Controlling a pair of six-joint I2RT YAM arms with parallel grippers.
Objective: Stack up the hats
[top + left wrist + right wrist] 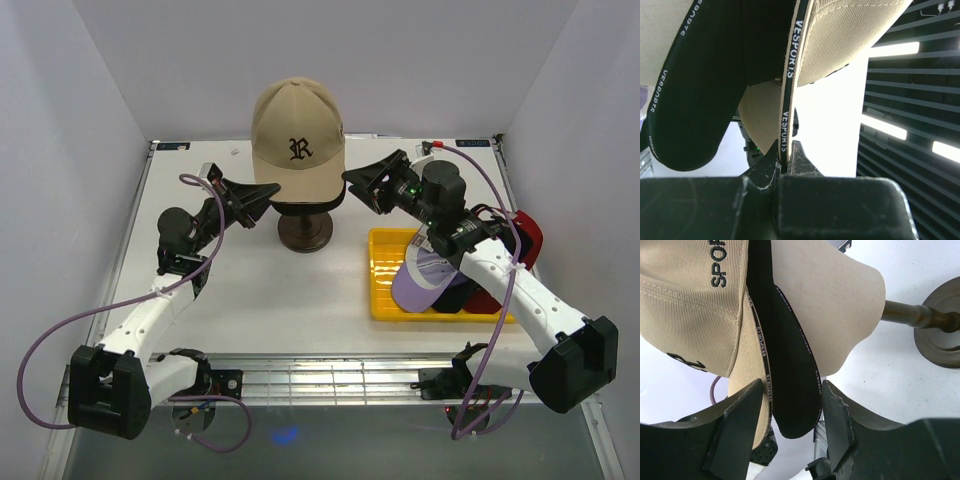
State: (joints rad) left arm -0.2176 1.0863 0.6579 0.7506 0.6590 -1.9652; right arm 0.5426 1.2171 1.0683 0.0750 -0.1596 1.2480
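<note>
The left gripper should tilt downward and lower the tan cap's lower edge [276,194] [784,148] before it opens, because a black cloth edge still shows beneath it.
A tan cap [297,140] with a black "R" logo sits on the beige mannequin head, with a black cloth edge [300,206] showing under it. My left gripper [264,194] is shut on the tan cap's lower edge at its left side; the left wrist view shows the lettered band [786,115] pinched between the jaws of this gripper [784,161]. My right gripper [362,182] is open at the cap's right side. In the right wrist view this gripper [792,407] straddles the tan edge [747,365] and a black band [792,390], with almost no gap on either side. A lavender cap [422,282], a black cap [455,298] and a red cap [526,236] lie at the tray.
The mannequin head [840,300] stands on a dark stand with a round base [305,235], seen also in the right wrist view [940,325]. A yellow ribbed tray [385,275] lies at the right. White walls enclose the table at the left, back and right.
</note>
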